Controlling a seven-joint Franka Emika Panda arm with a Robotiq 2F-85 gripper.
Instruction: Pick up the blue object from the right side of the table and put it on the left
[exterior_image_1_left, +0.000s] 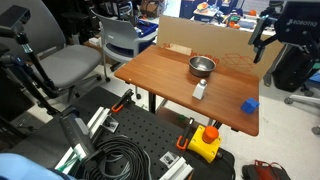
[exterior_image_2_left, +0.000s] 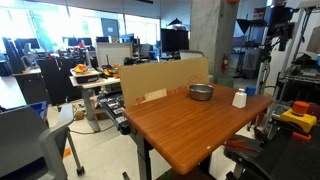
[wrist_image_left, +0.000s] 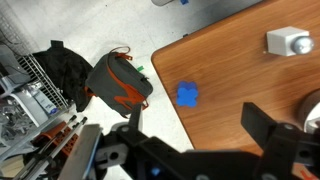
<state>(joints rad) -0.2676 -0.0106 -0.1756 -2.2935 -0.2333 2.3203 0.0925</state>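
The small bright blue block near the table's edge is well below and shows between the two dark fingers, so my gripper should go down onto it next, open.
The blue object is a small bright blue block near one end of the reddish-brown table. In the wrist view the blue object lies close to the table's edge. My gripper is open and empty, well above the table, with the block showing between its two dark fingers. In both exterior views the gripper hangs high beyond the table's far end. I can see the block in the exterior view that faces the cardboard.
A metal bowl and a small white upright object stand mid-table. A cardboard sheet stands along the back edge. A grey-orange bag and a yellow device lie below. Chairs stand nearby.
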